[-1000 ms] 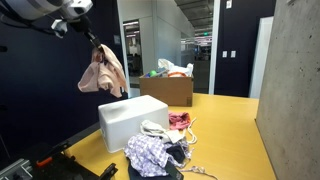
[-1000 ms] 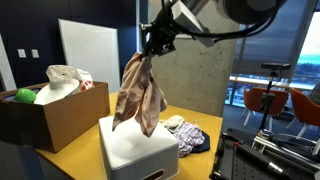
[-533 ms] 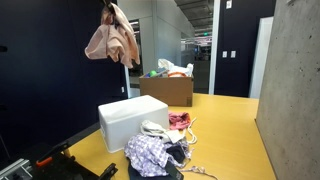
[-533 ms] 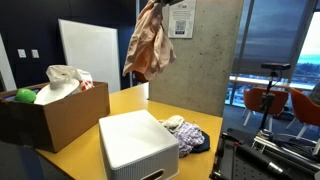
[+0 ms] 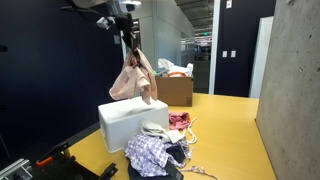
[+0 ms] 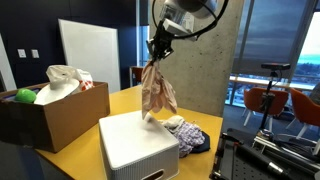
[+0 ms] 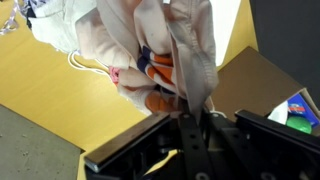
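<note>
I will next lower my gripper toward the white box's top (image 6: pixel 130 131) and release the pale pink garment (image 6: pixel 157 90) there, because that flat top is below my gripper and the hanging cloth.
My gripper (image 5: pixel 128 36) is shut on a pale pink garment (image 5: pixel 133 80) and holds it hanging in the air. It also shows in an exterior view, gripper (image 6: pixel 155 44) above garment (image 6: pixel 157 90). The garment's lower end hangs just above the top of a white box (image 5: pixel 128 120), also seen in an exterior view (image 6: pixel 135 145). In the wrist view the cloth (image 7: pixel 170 45) runs down into the shut gripper (image 7: pixel 192 112). A pile of clothes (image 5: pixel 160 145) lies beside the white box on the yellow table (image 5: pixel 225 135).
A brown cardboard box (image 5: pixel 168 88) holding bags and a green item stands at the far end of the table, also seen in an exterior view (image 6: pixel 50 110). A concrete wall (image 5: pixel 295 90) lines one side. Chairs (image 6: pixel 270 100) stand by the window.
The gripper has come down from its high position and moved sideways, carrying the garment until it hangs just above the white box.
</note>
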Motion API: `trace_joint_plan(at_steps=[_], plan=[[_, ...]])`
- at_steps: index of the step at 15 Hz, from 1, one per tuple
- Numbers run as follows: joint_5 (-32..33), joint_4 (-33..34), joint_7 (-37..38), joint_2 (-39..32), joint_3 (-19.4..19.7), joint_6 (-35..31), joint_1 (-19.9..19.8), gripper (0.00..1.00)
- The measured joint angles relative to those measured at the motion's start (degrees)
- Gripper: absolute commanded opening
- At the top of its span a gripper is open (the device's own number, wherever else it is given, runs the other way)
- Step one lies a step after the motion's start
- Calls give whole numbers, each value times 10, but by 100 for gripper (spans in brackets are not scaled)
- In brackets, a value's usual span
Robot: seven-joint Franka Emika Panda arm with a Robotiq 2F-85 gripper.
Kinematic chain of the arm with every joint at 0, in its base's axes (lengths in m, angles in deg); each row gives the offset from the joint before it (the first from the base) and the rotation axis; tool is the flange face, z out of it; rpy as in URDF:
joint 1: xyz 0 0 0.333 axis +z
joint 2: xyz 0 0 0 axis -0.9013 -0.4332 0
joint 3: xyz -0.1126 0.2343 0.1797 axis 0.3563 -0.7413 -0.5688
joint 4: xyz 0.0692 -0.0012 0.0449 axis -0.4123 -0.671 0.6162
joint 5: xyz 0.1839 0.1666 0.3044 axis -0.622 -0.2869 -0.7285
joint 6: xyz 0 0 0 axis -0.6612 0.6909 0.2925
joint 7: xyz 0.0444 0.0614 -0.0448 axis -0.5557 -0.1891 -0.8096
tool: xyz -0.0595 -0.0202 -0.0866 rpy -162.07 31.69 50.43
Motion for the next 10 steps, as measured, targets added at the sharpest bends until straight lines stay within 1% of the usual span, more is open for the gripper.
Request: trace_joint_plan(at_steps=[2,4,10], plan=[[-1,34,-1,-50,0,16,2,2],[-1,64,-1,-80,3,51,6,2],[0,122,4,-124,32,176,11,2]])
